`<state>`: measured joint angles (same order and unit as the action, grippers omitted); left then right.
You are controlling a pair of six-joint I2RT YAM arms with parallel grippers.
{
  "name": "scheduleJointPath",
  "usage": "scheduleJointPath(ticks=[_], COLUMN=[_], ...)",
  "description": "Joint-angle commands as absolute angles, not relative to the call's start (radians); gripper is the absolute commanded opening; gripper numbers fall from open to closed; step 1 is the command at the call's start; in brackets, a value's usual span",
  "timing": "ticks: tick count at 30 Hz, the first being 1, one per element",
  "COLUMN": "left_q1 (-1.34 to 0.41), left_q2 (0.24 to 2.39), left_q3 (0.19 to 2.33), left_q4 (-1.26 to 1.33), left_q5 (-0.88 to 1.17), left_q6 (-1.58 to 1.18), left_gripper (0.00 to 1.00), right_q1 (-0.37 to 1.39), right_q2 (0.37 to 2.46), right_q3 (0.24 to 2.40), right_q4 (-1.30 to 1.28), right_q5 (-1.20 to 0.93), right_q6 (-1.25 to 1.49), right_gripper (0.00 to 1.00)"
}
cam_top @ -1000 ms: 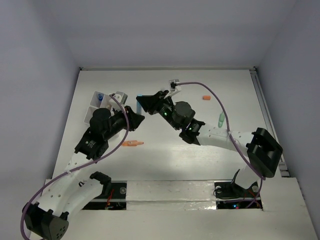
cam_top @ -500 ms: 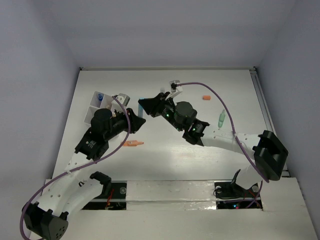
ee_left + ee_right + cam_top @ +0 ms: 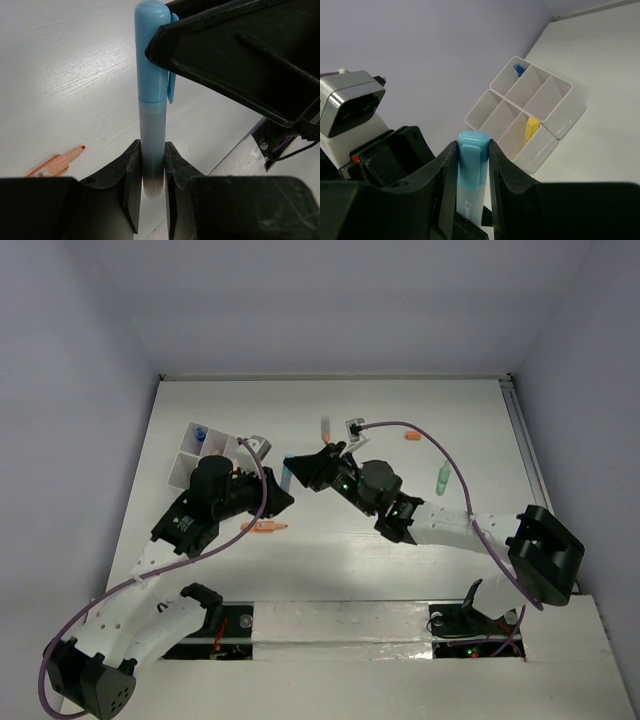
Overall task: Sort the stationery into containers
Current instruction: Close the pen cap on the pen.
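The light blue pen in my right gripper should go left in the top view, over the yellow pen's section (image 3: 518,136), to be released where a pen already sits.
A light blue pen (image 3: 152,95) hangs between my two grippers above the table. The left gripper (image 3: 150,165) is shut on the pen's pale barrel end. My right gripper (image 3: 470,152) is shut on its blue cap (image 3: 470,145). From above, the pen (image 3: 287,474) shows as a short blue strip between the left gripper (image 3: 279,496) and the right gripper (image 3: 297,466). The white divided container (image 3: 559,102) stands at the left; a yellow pen (image 3: 531,128) and a small blue item (image 3: 519,68) lie in its compartments. An orange pen (image 3: 265,527) lies on the table under the left arm.
A small orange piece (image 3: 411,437) and a green pen (image 3: 441,478) lie to the right. Another orange piece (image 3: 325,426) sits behind the right gripper. A grey-and-white camera on the left arm is beside the container (image 3: 190,462).
Both grippers have shifted slightly right and toward the near edge with the blue pen between them. An orange piece behind the right gripper has come into view.
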<state>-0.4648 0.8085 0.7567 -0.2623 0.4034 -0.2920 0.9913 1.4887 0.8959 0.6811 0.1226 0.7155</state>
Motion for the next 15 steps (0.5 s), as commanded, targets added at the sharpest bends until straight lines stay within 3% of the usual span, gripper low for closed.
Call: scheduleJointPath(ticks=[1, 15], left_q1=[-0.43, -0.43], left_q2=[0.807, 0.845], left_q3=[0.916, 1.058], left_q4=[0.086, 0.074], left_q5=[0.247, 0.215], left_q6=[-0.298, -0.275], left_gripper=[0.0, 0.0], right_q1=[1.124, 1.164], right_q2=[1.532, 1.591], right_q3=[0.796, 0.729], right_q4=[0.482, 0.519], right_q5=[-0.17, -0.213], right_q6=[0.736, 0.796], right_gripper=[0.0, 0.0])
